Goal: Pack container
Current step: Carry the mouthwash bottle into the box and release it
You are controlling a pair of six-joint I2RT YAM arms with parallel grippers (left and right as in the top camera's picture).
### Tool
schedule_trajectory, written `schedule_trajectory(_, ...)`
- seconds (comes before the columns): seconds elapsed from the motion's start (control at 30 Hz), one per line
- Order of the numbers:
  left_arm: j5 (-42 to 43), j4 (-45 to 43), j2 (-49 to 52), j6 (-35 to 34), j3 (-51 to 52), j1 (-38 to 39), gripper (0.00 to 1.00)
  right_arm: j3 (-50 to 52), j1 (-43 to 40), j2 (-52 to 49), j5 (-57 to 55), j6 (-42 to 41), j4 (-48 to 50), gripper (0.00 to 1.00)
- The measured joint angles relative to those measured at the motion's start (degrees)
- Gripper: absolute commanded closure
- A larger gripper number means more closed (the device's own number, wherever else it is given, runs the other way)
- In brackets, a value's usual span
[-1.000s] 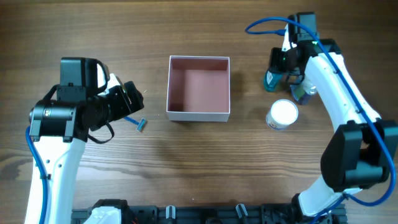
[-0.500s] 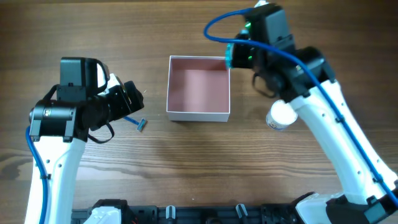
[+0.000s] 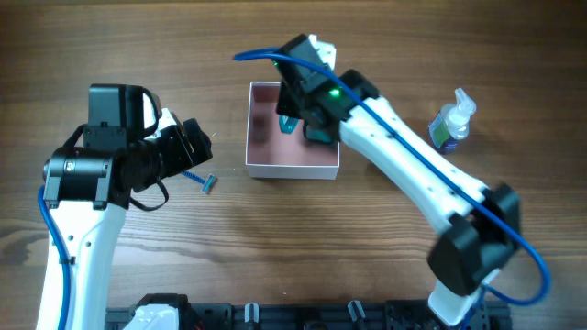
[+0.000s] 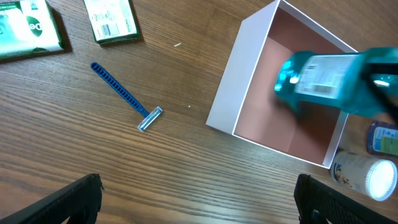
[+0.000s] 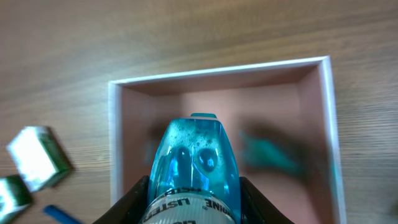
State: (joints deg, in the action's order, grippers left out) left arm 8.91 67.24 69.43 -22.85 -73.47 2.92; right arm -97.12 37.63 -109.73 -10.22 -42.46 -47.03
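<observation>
The mouthwash bottle [image 4: 317, 74] needs to go to the container's side nearest the razor. My right gripper will move toward that side next, then lower it there.
The container [image 3: 293, 169] is a square white box with a dusty-pink inside, at the table's middle. It also shows in the left wrist view [image 4: 239, 81] and the right wrist view [image 5: 217, 71]. My right gripper [image 3: 307, 115] [image 5: 194, 193] is shut on a clear blue mouthwash bottle [image 5: 196, 155] [image 4: 317, 74] and holds it over the container's inside. I cannot tell if the bottle touches the floor. My left gripper [image 3: 193, 147] [image 4: 199, 208] is open and empty, above bare table left of the container.
A blue razor [image 3: 200, 178] [image 4: 127, 96] lies left of the container. Two white-and-green packets [image 4: 28, 28] [image 4: 111, 18] lie further left. A small spray bottle [image 3: 452, 119] stands at the right. A white-capped jar [image 4: 367, 177] stands right of the container.
My right arm has swung left from the table's right side, carrying the blue bottle to above the container. The left arm has not moved.
</observation>
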Motion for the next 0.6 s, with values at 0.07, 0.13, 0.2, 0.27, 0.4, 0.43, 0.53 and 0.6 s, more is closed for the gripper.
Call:
schedule_trajectory(0.07,0.0,0.0,0.0,0.0,0.0,0.0,0.0,0.02,0.0,-2.05,0.33,0.76,0.85,0.96)
schedule_trajectory(0.13,0.0,-0.02,0.0,0.0,0.0,0.0,0.0,0.02,0.0,-3.1,0.76,2.05,1.75,0.96)
schedule_trajectory(0.2,0.0,-0.09,0.0,0.0,0.0,0.0,0.0,0.02,0.0,-3.54,0.83,3.41,2.58,0.96)
schedule_trajectory(0.27,0.0,-0.2,0.0,0.0,0.0,0.0,0.0,0.02,0.0,-3.56,0.9,4.74,3.13,0.96)
schedule_trajectory(0.4,0.0,-0.2,0.0,0.0,0.0,0.0,0.0,0.02,0.0,-3.82,1.01,6.38,3.98,0.96)
schedule_trajectory(0.43,0.0,-0.2,0.0,0.0,0.0,0.0,0.0,0.02,0.0,-4.11,1.03,6.6,4.22,0.96)
schedule_trajectory(0.53,0.0,-0.2,0.0,0.0,0.0,0.0,0.0,0.02,0.0,-4.9,1.16,7.08,5.11,0.96)
schedule_trajectory(0.6,0.0,-0.2,0.0,0.0,0.0,0.0,0.0,0.02,0.0,-6.03,1.2,7.89,6.01,0.95)
